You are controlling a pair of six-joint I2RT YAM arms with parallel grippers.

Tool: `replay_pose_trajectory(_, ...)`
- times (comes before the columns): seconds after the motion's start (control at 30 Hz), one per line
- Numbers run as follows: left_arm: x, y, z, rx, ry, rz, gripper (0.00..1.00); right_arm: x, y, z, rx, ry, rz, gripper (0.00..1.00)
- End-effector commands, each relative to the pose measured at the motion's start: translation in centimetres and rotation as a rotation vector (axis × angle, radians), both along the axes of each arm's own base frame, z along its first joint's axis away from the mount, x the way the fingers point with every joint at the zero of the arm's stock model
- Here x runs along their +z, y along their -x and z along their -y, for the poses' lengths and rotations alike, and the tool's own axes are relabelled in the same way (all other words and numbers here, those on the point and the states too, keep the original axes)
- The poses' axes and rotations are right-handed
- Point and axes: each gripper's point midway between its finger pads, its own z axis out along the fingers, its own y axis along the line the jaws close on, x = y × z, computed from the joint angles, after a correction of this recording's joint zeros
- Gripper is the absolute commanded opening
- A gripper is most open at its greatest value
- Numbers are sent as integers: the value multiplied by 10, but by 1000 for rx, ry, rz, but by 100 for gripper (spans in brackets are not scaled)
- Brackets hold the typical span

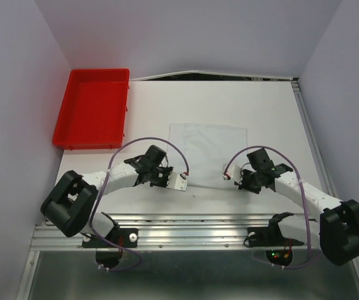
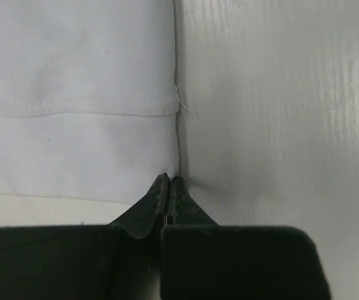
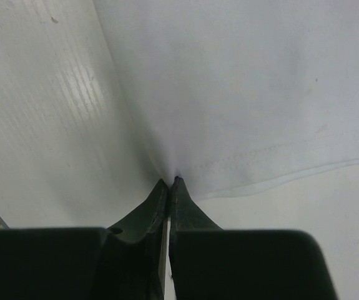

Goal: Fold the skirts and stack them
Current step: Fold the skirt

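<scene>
I will lift the skirt's near corner outward over the skirt with my right gripper and lower the corner at the skirt's far edge, because the skirt is lying unfolded.
One white skirt lies flat in the middle of the table, its near edge toward the arms. My left gripper sits at the skirt's near left corner. In the left wrist view the gripper is shut, with the corner of the hemmed cloth pinched between the dark fingertips. My right gripper is at the near right corner. In the right wrist view it is shut too, and the skirt puckers into its tips.
An empty red tray stands at the back left of the white table. Purple cables loop over both arms. A metal rail runs along the near edge between the arm bases.
</scene>
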Motion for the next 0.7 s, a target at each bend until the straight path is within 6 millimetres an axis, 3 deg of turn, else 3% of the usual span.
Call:
replay_pose_trajectory(0.0,10,15,-10,18,-8,-33,0,17,-4,-2,10,-5,34,1)
replay_pose_trajectory(0.1,20,27,-15,27,-1,-60,0,31,2,-5,3,-39,37,1)
replay_pose_trajectory(0.23,49,40,-19,42,56,-52,0,60,11,-7,-13,-75,35,1)
replay_pose_trajectory(0.43,83,60,-23,72,132,-81,0,86,33,-6,-13,-109,0,1)
replay_pose_trajectory(0.53,103,64,-20,82,178,-79,0,105,29,-13,-43,-151,10,1)
replay_pose_trajectory(0.57,109,61,-19,95,189,-70,0,116,22,-17,-54,-174,29,1)
replay_pose_trajectory(0.67,116,45,-18,138,185,-49,0,123,-1,-23,-57,-156,38,1)
